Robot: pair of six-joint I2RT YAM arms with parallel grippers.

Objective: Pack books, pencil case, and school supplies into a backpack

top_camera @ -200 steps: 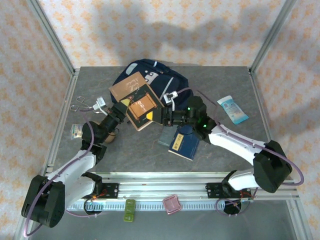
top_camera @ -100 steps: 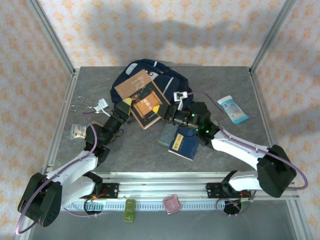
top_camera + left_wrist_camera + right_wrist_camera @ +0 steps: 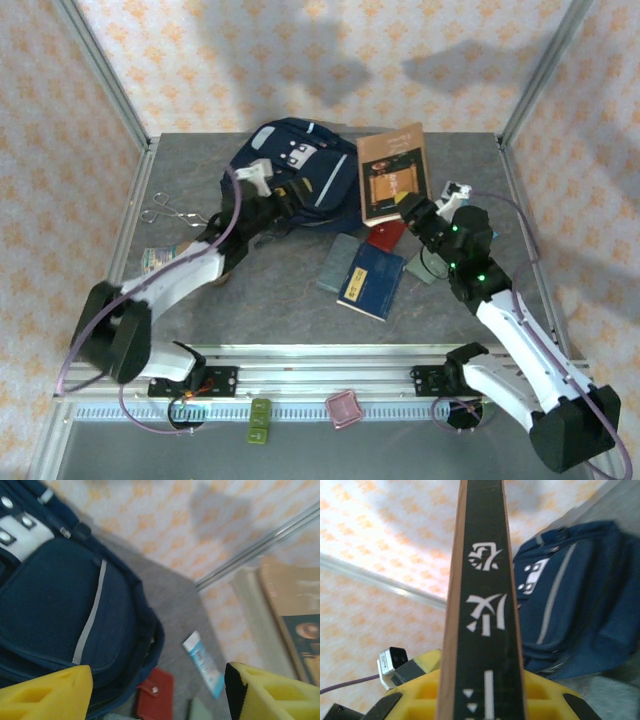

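My left gripper moves toward the brown book [image 3: 393, 175] and down onto the backpack's fold [image 3: 338, 190] beside the pale strip next, as it lies below, nearer that book.
My right gripper [image 3: 412, 208] is shut on the lower edge of the brown book [image 3: 393, 175], holding it up, right of the navy backpack [image 3: 300, 170]. In the right wrist view the book's dark spine [image 3: 482, 605] rises from my right gripper [image 3: 482, 695], with the backpack [image 3: 580, 605] behind. My left gripper [image 3: 280, 207] is open at the backpack's near edge. In the left wrist view my left gripper [image 3: 157, 700] hangs open over the backpack [image 3: 60, 605] and the red piece [image 3: 155, 697]. The navy book [image 3: 370, 280], grey-blue pencil case [image 3: 337, 262], red piece [image 3: 385, 235] and grey-green piece [image 3: 428, 262] lie on the table.
Metal scissors [image 3: 160, 208] lie at the left, with a clear round container [image 3: 155, 260] below them. A white-and-blue tube [image 3: 202, 662] lies past the red piece. Small green [image 3: 260, 420] and pink [image 3: 343, 408] items sit by the front rail.
The left gripper let go of the brown book and moved to the backpack's edge. The right gripper carried the book up and to the right, clear of the backpack.
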